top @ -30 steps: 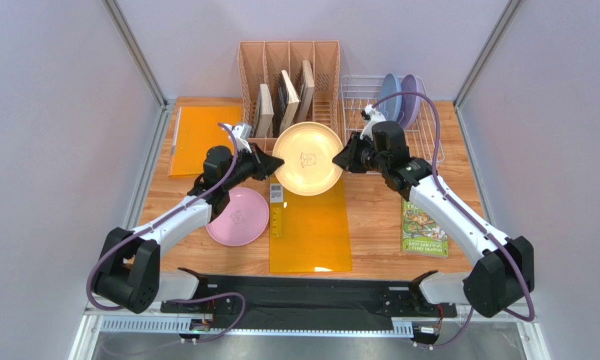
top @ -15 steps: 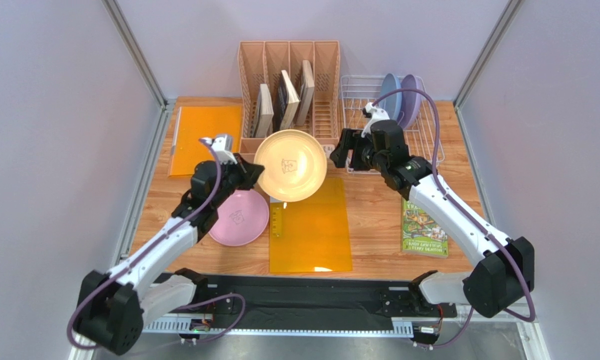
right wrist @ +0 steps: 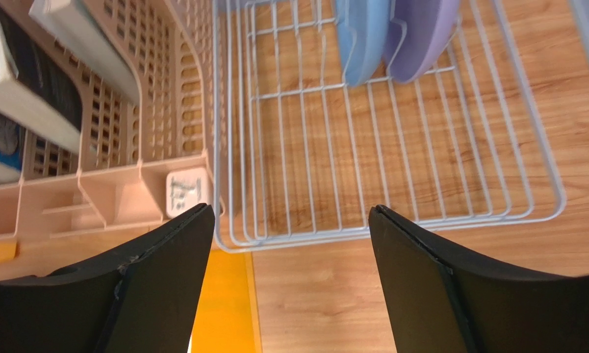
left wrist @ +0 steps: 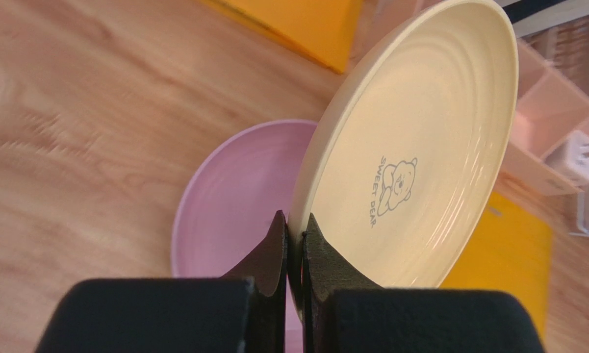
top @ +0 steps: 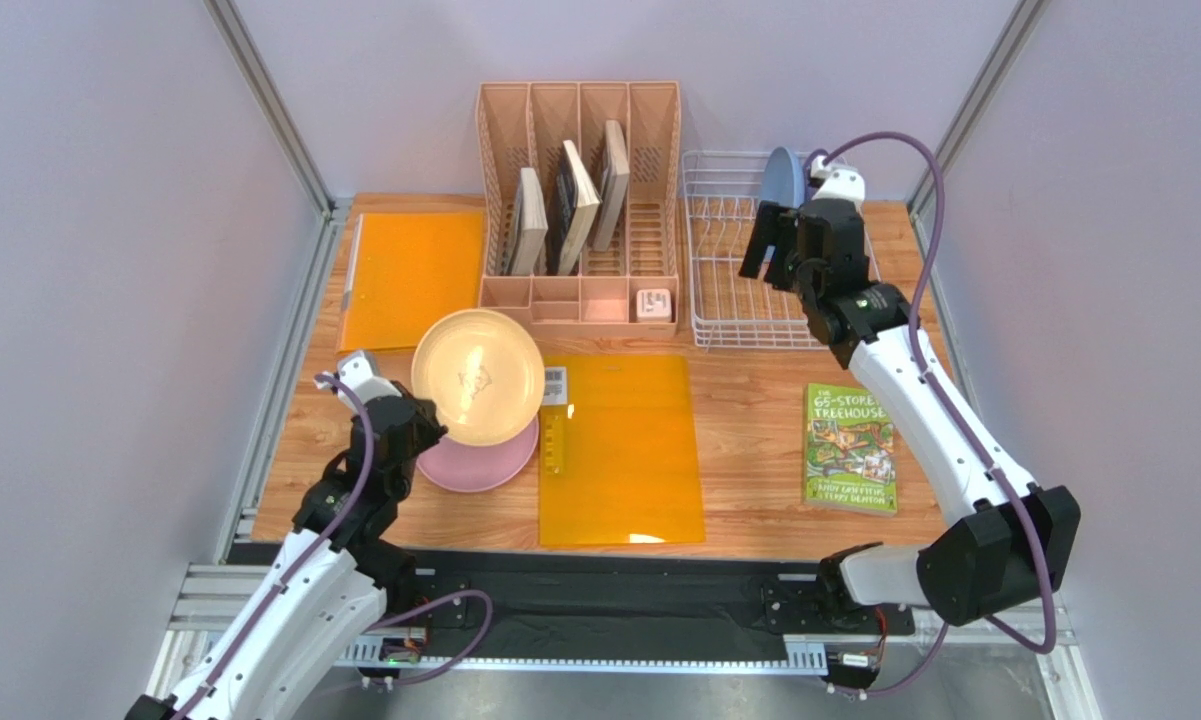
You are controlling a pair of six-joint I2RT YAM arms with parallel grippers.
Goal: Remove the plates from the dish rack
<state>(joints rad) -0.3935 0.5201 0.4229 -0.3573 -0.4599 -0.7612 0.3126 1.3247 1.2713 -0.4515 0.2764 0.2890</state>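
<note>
My right gripper moves outward and down onto the light blue plate's near rim [top: 779, 195] [right wrist: 368, 63] next, since the plate stands on edge with empty rack before it.
The cream-yellow plate [top: 479, 375] [left wrist: 422, 140] is tilted in the air above the pink plate [top: 468, 465] [left wrist: 227, 202], which lies flat on the table at the left. My left gripper [top: 420, 422] [left wrist: 295, 222] is shut on the yellow plate's near rim. My right gripper [top: 772, 248] [right wrist: 291, 215] is open and holds nothing, hovering over the white wire dish rack [top: 741, 308] [right wrist: 452, 220]. A light blue plate [top: 781, 177] [right wrist: 363, 33] and a lavender plate [right wrist: 422, 33] stand on edge at the rack's far end.
The pink slotted organizer [top: 579, 195] holding books stands left of the rack, with a small white box [top: 653, 303] in its front tray. Orange folders lie at centre [top: 621, 450] and back left [top: 408, 278]. A green book [top: 850, 447] lies at the right.
The right gripper let go of the yellow plate, opened, and moved back over the rack. The left arm drew the plate left and nearer, over the pink plate.
</note>
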